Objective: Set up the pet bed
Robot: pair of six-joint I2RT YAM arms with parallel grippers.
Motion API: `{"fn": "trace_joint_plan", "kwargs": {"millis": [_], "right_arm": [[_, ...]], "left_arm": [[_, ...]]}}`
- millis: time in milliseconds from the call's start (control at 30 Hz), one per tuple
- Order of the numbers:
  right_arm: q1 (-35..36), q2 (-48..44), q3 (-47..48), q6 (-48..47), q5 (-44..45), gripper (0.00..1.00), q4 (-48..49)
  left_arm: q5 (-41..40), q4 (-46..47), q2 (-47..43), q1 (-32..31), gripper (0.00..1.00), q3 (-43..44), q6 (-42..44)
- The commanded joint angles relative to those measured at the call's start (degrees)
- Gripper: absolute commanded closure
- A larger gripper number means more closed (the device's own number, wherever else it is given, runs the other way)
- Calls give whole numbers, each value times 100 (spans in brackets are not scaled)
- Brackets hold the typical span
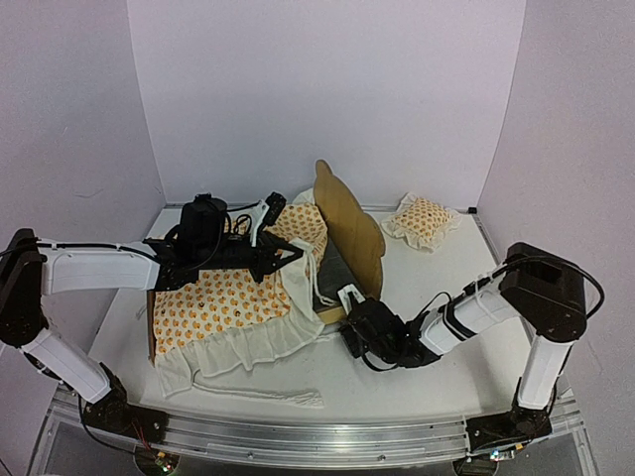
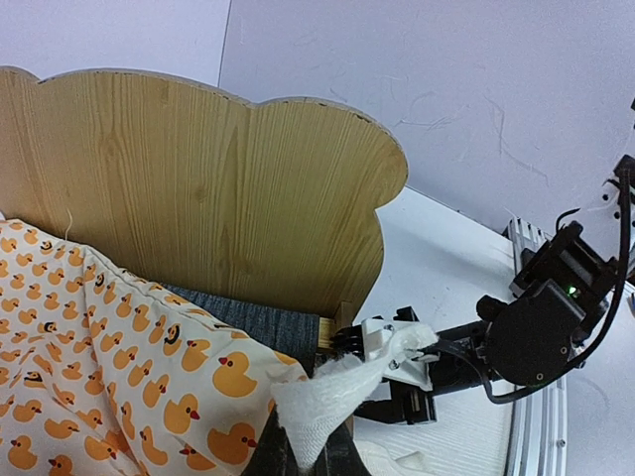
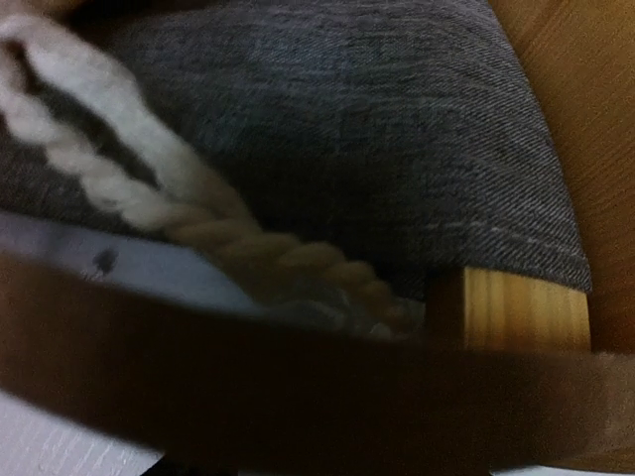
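I will next use my left gripper to pull the bedding's ruffle across the bed's base panel point(image 2: 253, 322) toward the bed's near headboard corner point(image 2: 327, 334), and then open it.
The pet bed stands mid-table with its scalloped headboard point(image 1: 349, 230) point(image 2: 198, 188) upright and its dark grey base panel point(image 2: 253, 322) point(image 3: 347, 129) partly bare. Orange duck-print bedding point(image 1: 233, 297) point(image 2: 99, 367) covers the rest of the bed. My left gripper point(image 1: 288, 256) point(image 2: 308, 451) is shut on the bedding's white ruffle point(image 2: 332, 397), holding it raised over the bed. The ruffle stops short of my right gripper point(image 1: 349, 296) point(image 2: 402, 347) at the bed's corner by the headboard, and in the left wrist view its tip shows in front of a white finger point(image 2: 382, 339). The right wrist view is dark and blurred, with a twisted white cord point(image 3: 198, 213) running toward the jaws.
A small matching pillow point(image 1: 424, 220) lies at the back right beyond the headboard. The bedding's ruffle point(image 1: 248, 347) spills over the bed's front onto the white table point(image 1: 437, 397), with a loose white strip point(image 1: 268, 395) near the front edge. Walls close in on three sides.
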Motion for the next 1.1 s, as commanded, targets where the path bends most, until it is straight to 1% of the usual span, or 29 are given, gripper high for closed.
{"fn": "trace_joint_plan", "kwargs": {"millis": [0, 67, 133, 167, 267, 300, 400, 433, 533, 633, 700, 767, 833, 900, 933, 1000, 1033, 1067], "right_arm": [[7, 348, 39, -12, 826, 44, 1714], [6, 548, 79, -23, 1011, 41, 1938], [6, 744, 189, -92, 1069, 41, 2073], [3, 820, 255, -131, 1130, 42, 2097], [4, 1061, 341, -307, 1458, 52, 2294], [5, 1127, 329, -455, 1479, 59, 2447], [4, 1045, 82, -604, 1272, 91, 2568], [5, 940, -83, -537, 1068, 100, 2541], [13, 327, -638, 34, 583, 100, 1953], [16, -382, -968, 595, -27, 100, 620], [13, -773, -886, 864, -390, 100, -624], [9, -1094, -776, 930, -892, 100, -1630], [15, -1378, -817, 1034, -1212, 100, -2273], [10, -1686, -919, 1218, -1302, 100, -2762], [12, -1836, -934, 1259, -1404, 100, -3038], [9, -2133, -925, 1306, -1668, 100, -3540], [6, -2329, -924, 1337, -1741, 100, -3732], [3, -2485, -920, 1386, -1770, 100, -3930]], "left_arm": [[32, 355, -28, 30, 100, 249, -44], [40, 366, -12, 31, 100, 249, -47], [45, 362, -2, 32, 100, 231, -51], [43, 362, -2, 31, 100, 227, -59], [11, 368, -11, 31, 100, 208, -82], [-5, 370, -18, 31, 100, 205, -86], [-5, 370, -9, 31, 100, 257, -123], [66, 369, 20, 31, 100, 298, -142], [434, 366, 267, 16, 100, 559, -201], [401, 366, 548, -90, 100, 742, -233], [369, 362, 738, -150, 100, 884, -251], [390, 353, 897, -206, 100, 1021, -268], [374, 330, 1017, -249, 100, 1116, -267], [392, 307, 1107, -259, 100, 1186, -273], [406, 278, 1153, -270, 98, 1230, -283], [333, 133, 1243, -314, 92, 1328, -277], [257, 84, 1261, -334, 88, 1345, -287], [141, 31, 1247, -345, 81, 1335, -311]]}}
